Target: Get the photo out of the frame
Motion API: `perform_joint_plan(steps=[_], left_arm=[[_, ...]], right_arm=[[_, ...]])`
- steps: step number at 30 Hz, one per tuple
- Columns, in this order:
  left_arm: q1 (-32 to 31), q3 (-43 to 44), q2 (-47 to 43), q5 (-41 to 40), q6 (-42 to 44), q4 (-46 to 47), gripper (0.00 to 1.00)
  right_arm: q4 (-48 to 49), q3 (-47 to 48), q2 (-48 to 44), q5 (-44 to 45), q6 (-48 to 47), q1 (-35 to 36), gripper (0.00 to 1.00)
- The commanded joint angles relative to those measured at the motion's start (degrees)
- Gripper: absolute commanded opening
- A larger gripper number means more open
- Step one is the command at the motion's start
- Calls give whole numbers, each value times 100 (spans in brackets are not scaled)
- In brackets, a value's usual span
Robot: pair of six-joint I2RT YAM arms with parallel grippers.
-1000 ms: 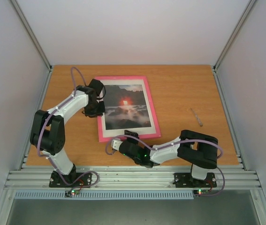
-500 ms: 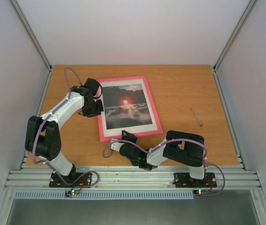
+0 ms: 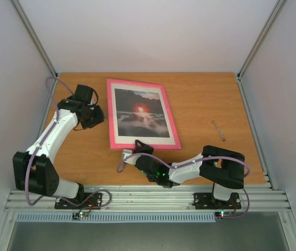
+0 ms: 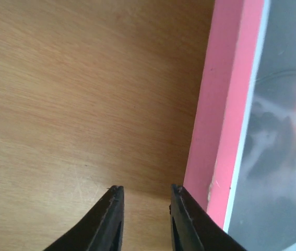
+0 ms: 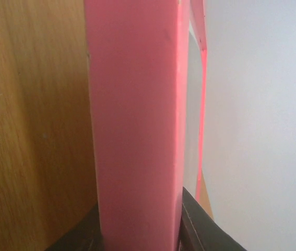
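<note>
The photo faces up, so my right gripper should next turn the pink frame over by its near edge, up, then down onto the tabletop, and release it.
The pink frame (image 3: 142,144) is on the table, its near edge lifted. The sunset photo (image 3: 140,113) sits inside it, face up. My right gripper (image 3: 139,148) is shut on the frame's near edge; in the right wrist view the pink edge (image 5: 137,130) fills the space between the jaws. My left gripper (image 3: 99,116) is open and empty, just left of the frame's left side. In the left wrist view its fingertips (image 4: 115,194) hover over bare wood beside the pink rim (image 4: 218,130), with the photo (image 4: 278,141) under glass at the right.
A small thin metal piece (image 3: 218,130) lies on the wooden table (image 3: 205,99) to the right of the frame. White walls and metal rails close in the table on three sides.
The left arm has swung out to the left, off the frame. The right gripper has lifted and turned the frame's near edge; the frame has rotated a little.
</note>
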Motion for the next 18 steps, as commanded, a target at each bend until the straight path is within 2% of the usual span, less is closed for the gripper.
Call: perform_joint_plan(steps=[1,7,11,18], left_arm=[[235,32,-661,52,-66,113,31],[432,49,-1452,-266,-17,107,52],[452,-80,-1926,-508,-13,199,59],[460,-379,-2582,-813,-30,420,80]], right_arm=[[-438,347,-746,-171,579,16,1],[-1814,791,-1594,-639,1026,16,1],[-2589,1200,-2043,-1013,1151,16,1],[-3377,2128,-2433,-1516,1140,-14,1]])
